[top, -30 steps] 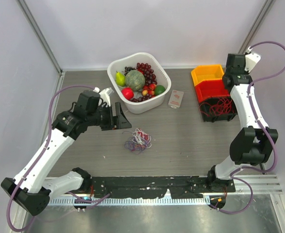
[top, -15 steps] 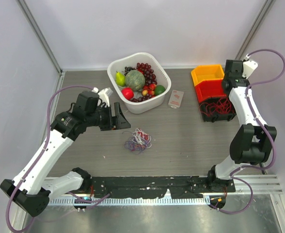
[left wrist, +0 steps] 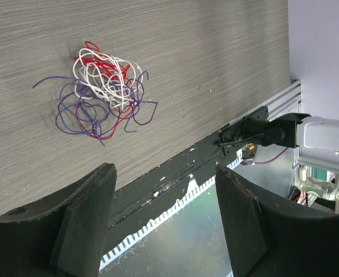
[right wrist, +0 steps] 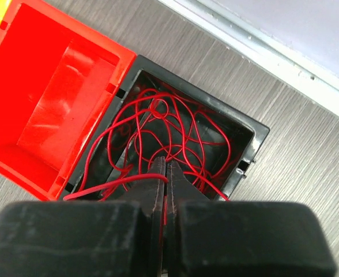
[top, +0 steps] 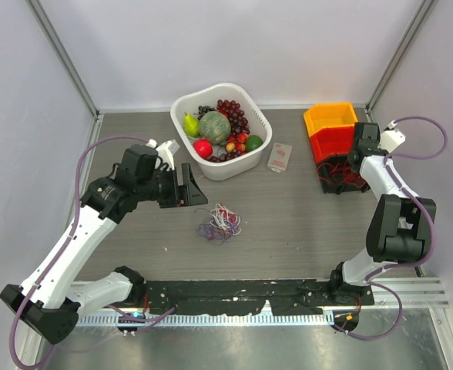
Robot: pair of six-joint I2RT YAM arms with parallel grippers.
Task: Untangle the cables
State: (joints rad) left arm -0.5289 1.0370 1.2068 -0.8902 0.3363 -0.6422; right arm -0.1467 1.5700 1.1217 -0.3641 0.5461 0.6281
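My right gripper needs to lower a little farther over the loose ones in the black bin (right wrist: 256, 134) and open, because the held red wire (right wrist: 119, 183) still loops above them.
The cables (top: 219, 222) lie as a small tangled bunch of red, purple-blue and white wires on the grey table, also seen in the left wrist view (left wrist: 105, 92). My left gripper (top: 192, 186) is open and empty, held above the table to the upper left of the bunch; in its own view (left wrist: 164, 228) the bunch lies ahead of the fingers. My right gripper (right wrist: 166, 168) is shut on a red wire (right wrist: 119, 183) and hangs over a black bin (right wrist: 256, 134) holding several loose red wires. In the top view that gripper (top: 351, 163) is at the bin on the right.
A white fruit basket (top: 182, 104) stands at the back centre. A yellow bin (top: 329, 117) and a red bin (top: 336, 142) sit behind the black bin (top: 342, 187); the red bin (right wrist: 54, 98) looks empty. A small packet (top: 280, 156) lies beside the basket.
My right arm has swung nearer and lower, bringing its gripper down over the black bin. The left arm and the cable bunch have not moved.
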